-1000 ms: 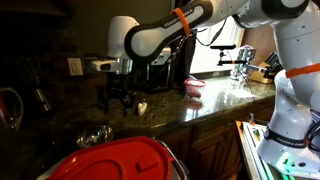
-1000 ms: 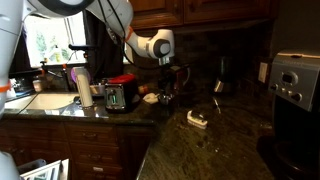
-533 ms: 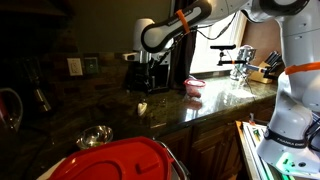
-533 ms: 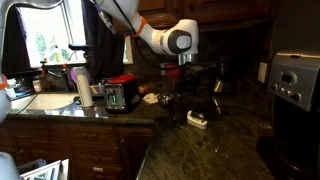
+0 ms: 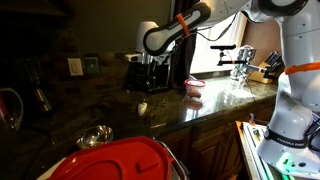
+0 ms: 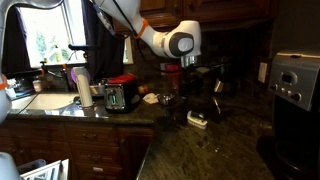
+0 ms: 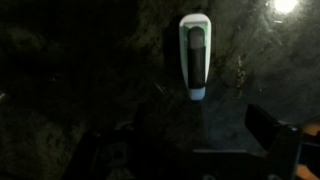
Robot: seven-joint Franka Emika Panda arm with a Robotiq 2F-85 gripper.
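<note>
My gripper is above the white object toward the wrist view's top, so it should lower that way next, its wide fingers straddling the narrow dark strip (image 6: 197, 117) (image 7: 197, 60).
A small oblong white object with a black top, thinly edged in green, lies on the dark granite counter (image 7: 80, 70). It also shows in both exterior views (image 5: 142, 106) (image 6: 197, 119). My gripper (image 7: 186, 148) hangs above the counter with the object just ahead of it. Its jaws stand wide apart and hold nothing. One dark finger (image 7: 272, 135) shows at the lower right of the wrist view; the other is barely visible in the dark at lower left. In both exterior views the gripper (image 5: 143, 84) (image 6: 190, 95) hovers just above the object, not touching it.
A metal bowl (image 5: 95, 135) and a red lid (image 5: 120, 160) lie at the counter's near end. A pink bowl (image 5: 193, 87), a faucet (image 5: 240, 55) and a knife block (image 5: 270, 66) stand further along. A toaster (image 6: 118, 95), a bottle (image 6: 84, 88) and a coffee machine (image 6: 295, 85) are also on the counter.
The arm has swung along the counter from beside the object to a spot above it. In the last half second it has moved down a little. The object has stayed put.
</note>
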